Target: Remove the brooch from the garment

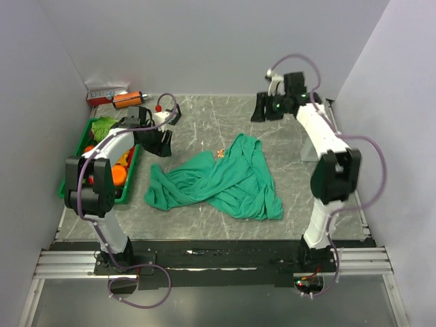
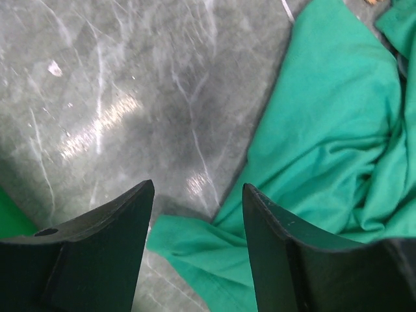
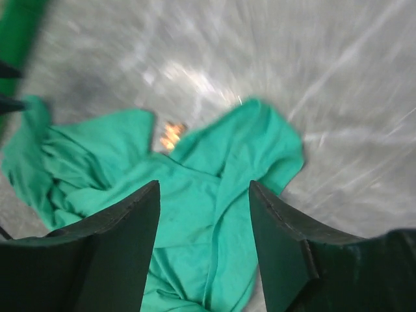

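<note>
The robot's open right gripper will next go down onto the raised corner of the T-shirt below it, because this part of the cloth is the closest to the gripper's fingers.
The teal-green T-shirt (image 1: 225, 180) lies crumpled in the middle of the grey marbled table. It also shows in the left wrist view (image 2: 325, 130) and the right wrist view (image 3: 214, 195). The tiny orange-gold brooch (image 1: 220, 152) sits at the shirt's far edge, blurred in the right wrist view (image 3: 171, 135) and just at the top edge of the left wrist view (image 2: 371, 2). My left gripper (image 1: 162, 142) is open and empty, above the table left of the shirt. My right gripper (image 1: 267, 109) is open and empty, raised at the far right, apart from the shirt.
A green bin (image 1: 78, 158) with orange and green items stands at the left, beside the left arm. A red-and-white box (image 1: 105, 94) and an orange-black tool (image 1: 127, 99) lie at the back left. Walls close in at the back and both sides.
</note>
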{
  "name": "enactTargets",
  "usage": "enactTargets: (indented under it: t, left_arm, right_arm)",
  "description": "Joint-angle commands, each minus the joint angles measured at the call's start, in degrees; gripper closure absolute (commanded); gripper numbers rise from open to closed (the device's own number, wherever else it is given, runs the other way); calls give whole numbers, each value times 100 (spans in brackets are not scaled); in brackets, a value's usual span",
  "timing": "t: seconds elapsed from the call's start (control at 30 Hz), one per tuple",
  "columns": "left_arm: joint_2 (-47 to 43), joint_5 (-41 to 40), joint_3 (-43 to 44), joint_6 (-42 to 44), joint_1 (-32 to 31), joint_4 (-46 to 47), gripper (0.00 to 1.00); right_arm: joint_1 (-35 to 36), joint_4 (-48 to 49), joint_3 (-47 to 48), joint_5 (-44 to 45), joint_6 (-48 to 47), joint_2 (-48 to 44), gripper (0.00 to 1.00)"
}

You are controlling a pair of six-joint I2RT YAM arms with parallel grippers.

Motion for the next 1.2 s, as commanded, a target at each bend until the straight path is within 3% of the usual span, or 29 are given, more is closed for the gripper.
enactTargets:
  t: [0.0,0.13,0.5,0.9,1.13,1.17]
  left_arm:
    - [-699,199,-108,204,-37,-337,37]
    - [-955,-3,-292,459,-37,-601,37]
    - [-1061,-91,-302,363,-46,-865,37]
    - [-1087,-249,-240,354,-46,-891,37]
    - [-1070,-214,-319,345,-46,-882,37]
    - [-1061,-214,-328,345,-46,-882,37]
  right_arm:
    - [-188,-301,-30,-185,542,1092,38]
    - [-214,-327,427,-282,621,1613,39]
    - [-241,-169,480,-291,981,2465,41]
    - [-223,-169,305,-493,1307,2562,46]
    - [-74,42,612,-748,1307,2879,64]
    - [-56,59,621,-748,1264,2896,76]
